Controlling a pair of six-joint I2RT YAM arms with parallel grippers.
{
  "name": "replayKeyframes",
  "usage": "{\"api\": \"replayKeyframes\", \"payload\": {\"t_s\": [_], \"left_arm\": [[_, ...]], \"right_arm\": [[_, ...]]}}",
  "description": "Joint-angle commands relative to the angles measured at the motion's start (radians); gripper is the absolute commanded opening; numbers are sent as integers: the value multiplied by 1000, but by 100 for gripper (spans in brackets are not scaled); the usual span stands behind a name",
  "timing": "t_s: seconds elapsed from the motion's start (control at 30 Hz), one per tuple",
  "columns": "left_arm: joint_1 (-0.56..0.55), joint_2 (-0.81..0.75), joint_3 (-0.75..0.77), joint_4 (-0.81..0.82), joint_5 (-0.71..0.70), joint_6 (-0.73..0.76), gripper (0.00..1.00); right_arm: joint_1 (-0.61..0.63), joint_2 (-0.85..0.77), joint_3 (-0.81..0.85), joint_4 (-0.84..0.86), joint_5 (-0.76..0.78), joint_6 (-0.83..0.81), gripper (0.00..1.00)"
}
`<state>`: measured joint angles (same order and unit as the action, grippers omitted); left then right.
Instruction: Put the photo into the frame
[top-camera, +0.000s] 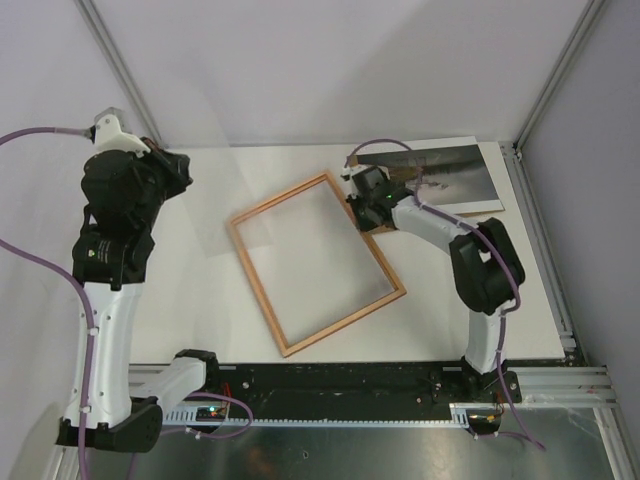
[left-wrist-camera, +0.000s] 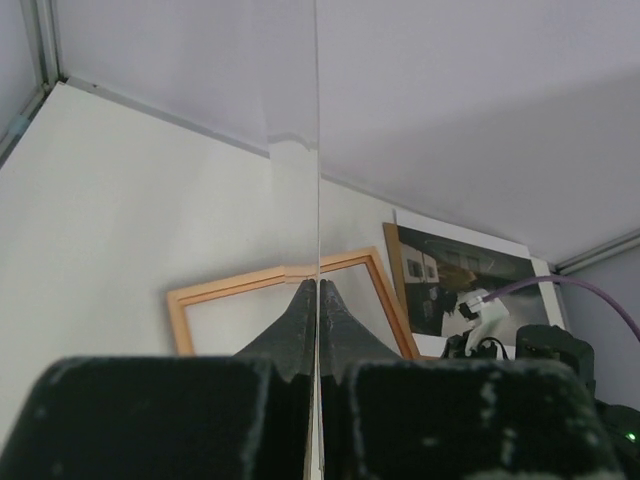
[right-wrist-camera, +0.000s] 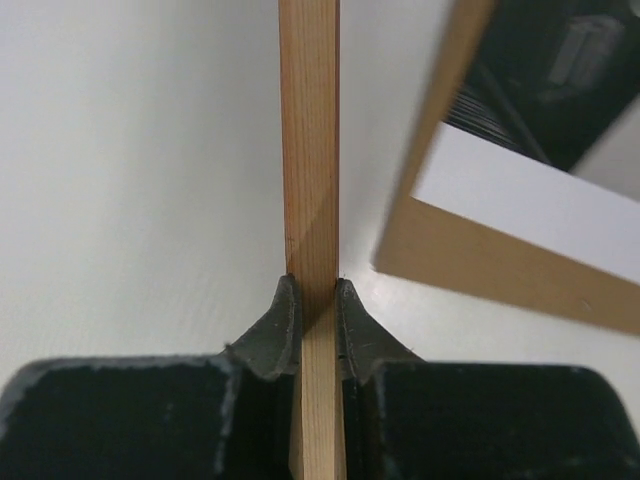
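I need to swing the frame's right bar back toward my base with my right gripper, lower it to the tabletop (top-camera: 400, 261) and release it there, because the frame (top-camera: 256, 288) sits slanted.
The frame (top-camera: 256, 288) is held up a little above the white table, pale wood side up, turned at an angle. My right gripper (top-camera: 362, 200) is shut on its far right rail (right-wrist-camera: 310, 150), one finger on each side of the wood. The photo (top-camera: 455, 175), a dim grey print with a white border, lies at the back right, just beyond that gripper; it also shows in the right wrist view (right-wrist-camera: 560, 60). My left gripper (left-wrist-camera: 317, 285), raised at the far left, is shut on a thin clear pane (left-wrist-camera: 317, 150) seen edge-on. Past it lie the frame (left-wrist-camera: 225, 287) and the photo (left-wrist-camera: 460, 275).
A brown backing board (right-wrist-camera: 480, 250) lies under the photo, its edge showing beside the print (left-wrist-camera: 393, 265). Aluminium posts and grey walls close off the back and right side of the table (top-camera: 200, 320). The arms' base rail runs along the near edge.
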<state>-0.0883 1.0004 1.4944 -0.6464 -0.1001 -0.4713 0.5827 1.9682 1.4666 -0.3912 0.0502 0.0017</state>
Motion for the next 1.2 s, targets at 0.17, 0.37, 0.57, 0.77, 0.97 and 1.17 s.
{"api": "replayKeyframes", "payload": {"t_s": [0.17, 0.37, 0.57, 0.77, 0.97, 1.17], "left_arm": [[7, 40, 57, 57, 137, -90, 0], [7, 45, -18, 100, 303, -154, 0], [7, 38, -118, 151, 419, -205, 0], [6, 7, -268, 234, 528, -252, 0], [6, -36, -400, 305, 595, -286, 0], [7, -57, -468, 365, 671, -317, 0]], "right_arm": [[-49, -225, -152, -2, 108, 230, 0], [-64, -321, -300, 42, 126, 325, 0], [-81, -409, -450, 91, 118, 424, 0], [-81, -472, -566, 161, 101, 484, 0], [-60, -496, -629, 206, 85, 505, 0], [-42, -492, -659, 224, 75, 528, 4]]}}
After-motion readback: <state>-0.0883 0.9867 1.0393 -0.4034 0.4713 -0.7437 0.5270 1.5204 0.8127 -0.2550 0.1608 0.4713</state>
